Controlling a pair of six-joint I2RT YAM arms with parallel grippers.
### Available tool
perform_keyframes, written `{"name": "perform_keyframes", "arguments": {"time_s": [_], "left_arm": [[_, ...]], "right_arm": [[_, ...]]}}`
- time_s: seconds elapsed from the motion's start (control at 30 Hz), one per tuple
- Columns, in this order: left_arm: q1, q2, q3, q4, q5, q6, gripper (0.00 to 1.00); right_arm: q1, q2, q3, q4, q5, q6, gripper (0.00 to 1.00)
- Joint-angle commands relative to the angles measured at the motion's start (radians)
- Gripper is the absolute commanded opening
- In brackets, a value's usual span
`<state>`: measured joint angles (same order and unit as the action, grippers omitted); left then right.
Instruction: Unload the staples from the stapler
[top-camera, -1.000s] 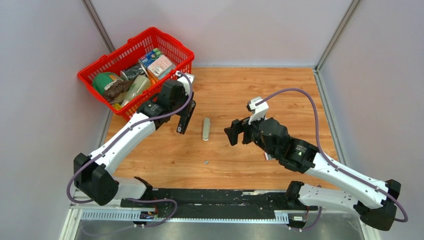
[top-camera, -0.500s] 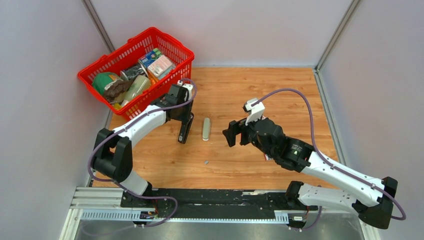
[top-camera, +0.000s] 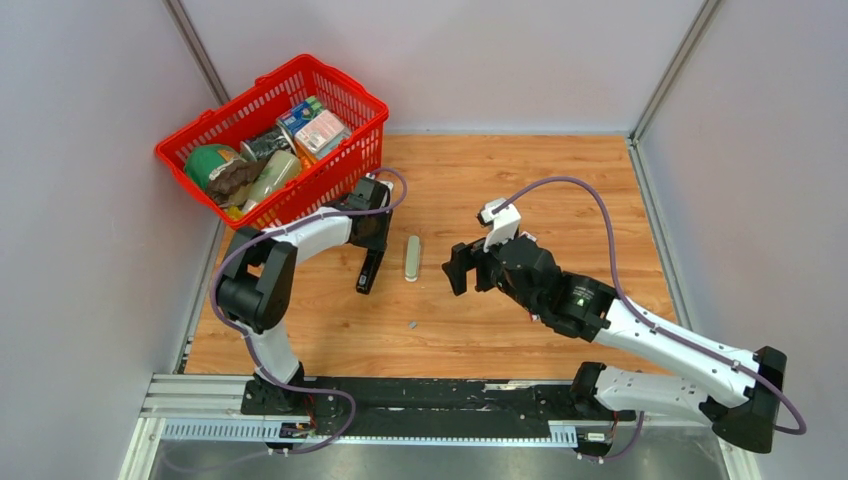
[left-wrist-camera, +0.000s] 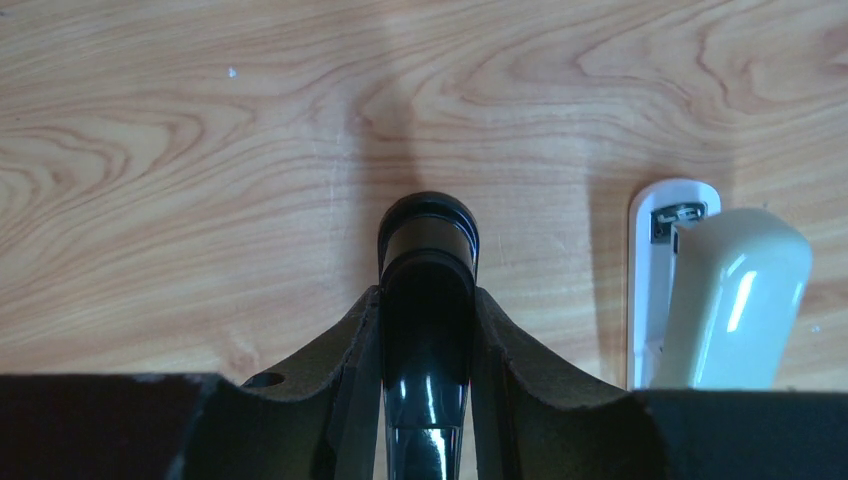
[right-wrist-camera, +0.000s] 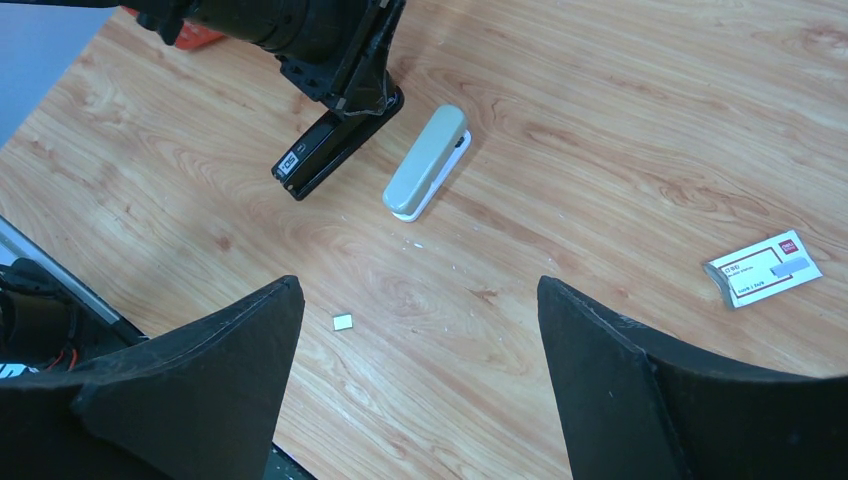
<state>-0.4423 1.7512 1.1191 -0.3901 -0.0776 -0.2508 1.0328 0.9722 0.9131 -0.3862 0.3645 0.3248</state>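
Note:
The robot will move its left gripper slightly outward alongside the pale grey-green stapler, as bare wood shows beside that stapler, and then open it to let go of the black stapler on the tabletop.
The black stapler is held in my left gripper, which is shut on it, left of the middle of the table. The stapler is low and seems to touch the wood. In the left wrist view the stapler sits tight between my fingers. In the right wrist view it points down-left. A tiny silvery-grey piece, apparently a bit of staples, lies loose on the wood and shows in the right wrist view. My right gripper is open and empty, above the table to the right.
A pale grey-green stapler with a white base lies just right of the black stapler. A small white-and-red box lies further right. A red basket full of items stands at the back left.
My left gripper has come down and toward the near side with the black stapler, bringing it to the table beside the pale grey-green stapler. My right gripper has drifted slightly left.

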Motion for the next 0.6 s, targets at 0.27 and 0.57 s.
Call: {"name": "perform_keyframes", "arguments": {"time_s": [0.27, 0.57], "left_arm": [[-0.001, 0.131, -0.081, 0.126, -0.067, -0.076, 0.00], [-0.001, 0.025, -0.051, 0.102, -0.063, -0.032, 0.00]], "right_arm": [[0.004, 0.016, -0.028, 0.052, -0.021, 0.020, 0.90], [0.004, 0.022, -0.020, 0.050, -0.027, 0.039, 0.90]]}}
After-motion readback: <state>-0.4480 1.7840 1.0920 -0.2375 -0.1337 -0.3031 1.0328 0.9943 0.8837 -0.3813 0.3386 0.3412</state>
